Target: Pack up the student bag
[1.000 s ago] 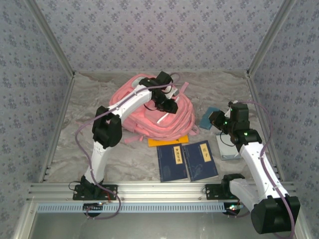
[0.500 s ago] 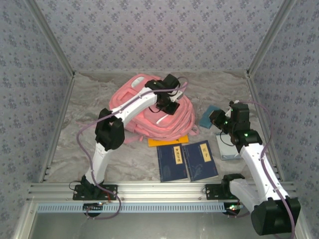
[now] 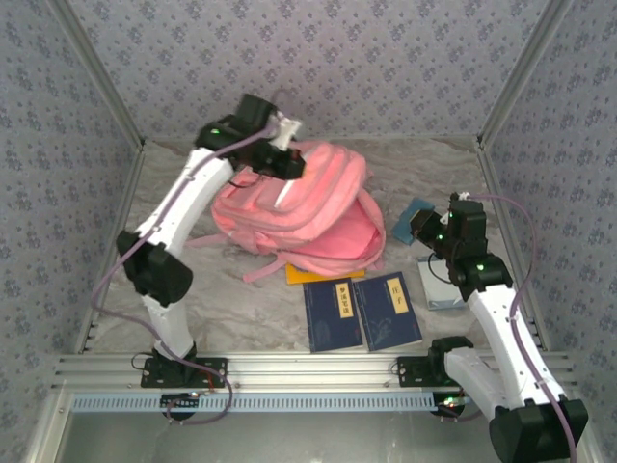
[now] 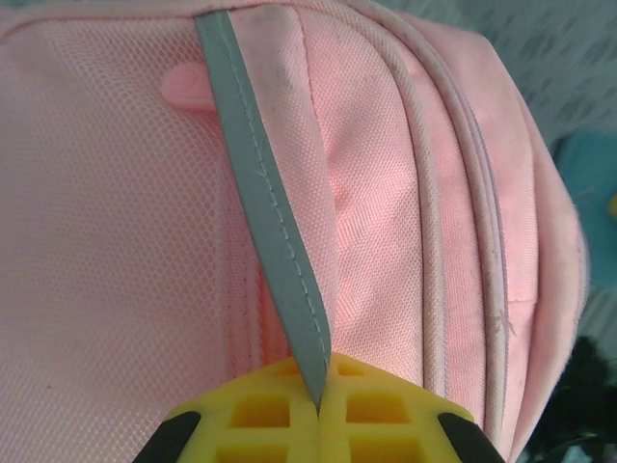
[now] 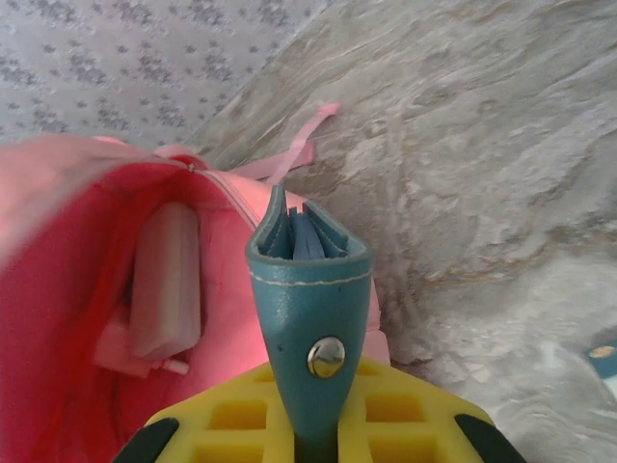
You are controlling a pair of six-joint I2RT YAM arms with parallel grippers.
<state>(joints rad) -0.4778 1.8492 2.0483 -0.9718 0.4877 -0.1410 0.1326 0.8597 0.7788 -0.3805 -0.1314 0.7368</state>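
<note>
My right gripper moves through the bag's opening (image 5: 216, 275) toward the white box next and releases the teal leather case (image 5: 310, 285) inside. The bag's lifted top panel leaves room.
The pink student bag (image 3: 313, 207) lies at the back middle of the table, its mouth gaping toward the right. My left gripper (image 3: 286, 160) is shut on the bag's grey reflective strip (image 4: 258, 193) and holds the top panel up; in the left wrist view the gripper (image 4: 320, 397) pinches the strip's end against pink fabric (image 4: 116, 251). My right gripper (image 3: 424, 224) is shut on a teal leather case (image 5: 310, 285) with a metal snap, just right of the opening. The bag's pink inside (image 5: 58, 328) holds a white box (image 5: 166, 280).
Two dark blue books (image 3: 339, 315) (image 3: 388, 311) lie side by side in front of the bag. An orange flat item (image 3: 313, 274) pokes out from under it. A pale grey booklet (image 3: 442, 289) lies under the right arm. Patterned walls close in the back and sides.
The left arm swung up and to the back left with the strip in its grip, lifting the bag's top and opening its mouth. The right arm barely moved.
</note>
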